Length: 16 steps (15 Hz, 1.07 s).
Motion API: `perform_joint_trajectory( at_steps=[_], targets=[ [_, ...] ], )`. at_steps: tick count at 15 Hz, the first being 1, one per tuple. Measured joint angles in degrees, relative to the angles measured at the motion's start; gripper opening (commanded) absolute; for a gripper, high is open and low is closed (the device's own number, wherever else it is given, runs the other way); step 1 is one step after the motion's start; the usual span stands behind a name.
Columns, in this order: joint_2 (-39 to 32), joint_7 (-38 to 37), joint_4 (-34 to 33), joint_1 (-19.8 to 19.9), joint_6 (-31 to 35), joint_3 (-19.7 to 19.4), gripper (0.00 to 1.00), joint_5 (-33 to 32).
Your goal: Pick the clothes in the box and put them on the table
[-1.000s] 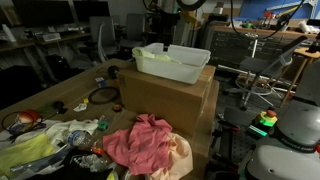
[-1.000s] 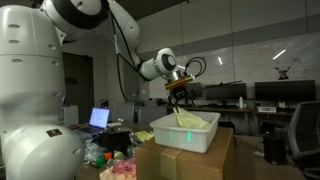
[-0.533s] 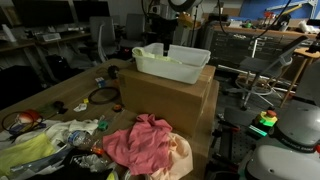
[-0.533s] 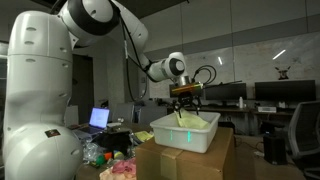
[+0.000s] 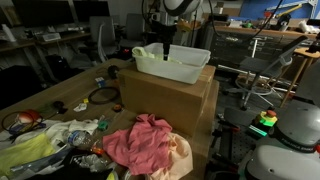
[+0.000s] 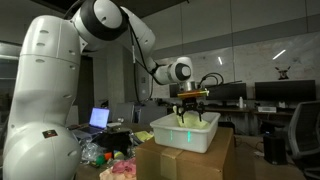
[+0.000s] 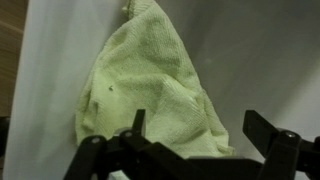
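I should move my gripper straight down to the cloth's edge between its open fingers and close on the cloth's fold. The bottom of the box is empty beside that edge of the cloth.
A white plastic box (image 5: 185, 62) stands on a cardboard carton (image 5: 170, 92); it also shows in an exterior view (image 6: 186, 131). A light green cloth (image 7: 150, 85) lies inside it. My gripper (image 7: 198, 125) is open just above the cloth, one finger over the cloth, the other over the bare white floor of the box. In both exterior views the gripper (image 6: 190, 104) hangs in the box's opening (image 5: 164, 45).
A pile of clothes lies on the table: a pink cloth (image 5: 140, 140), a cream one (image 5: 182, 155) and pale green and white pieces (image 5: 45, 140). Cables and small items (image 5: 100, 95) lie on the wooden tabletop. Desks and monitors stand behind.
The arm has swung toward the box's middle and lowered slightly; the gripper now hangs lower over the green cloth. The cloth and box have not moved.
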<state>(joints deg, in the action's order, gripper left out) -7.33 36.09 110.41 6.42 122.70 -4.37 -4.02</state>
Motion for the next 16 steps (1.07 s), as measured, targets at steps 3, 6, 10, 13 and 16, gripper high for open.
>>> perform_joint_trajectory(
  at_steps=[3, 6, 10, 13, 16],
  targets=[
    [-1.6, 1.3, -0.7, 0.6, -0.4, 0.0, 1.00, 1.5],
    [-3.1, 2.6, -1.4, 1.1, -0.9, 0.0, 1.00, 2.9],
    [-4.3, 4.9, -2.0, 1.9, -0.9, 0.1, 1.00, 4.4],
    [-5.0, 6.7, -2.2, 2.4, -0.9, 0.1, 1.00, 5.9],
    [-5.9, 8.5, -2.2, 2.9, -1.0, 0.1, 1.00, 7.5]
  ],
)
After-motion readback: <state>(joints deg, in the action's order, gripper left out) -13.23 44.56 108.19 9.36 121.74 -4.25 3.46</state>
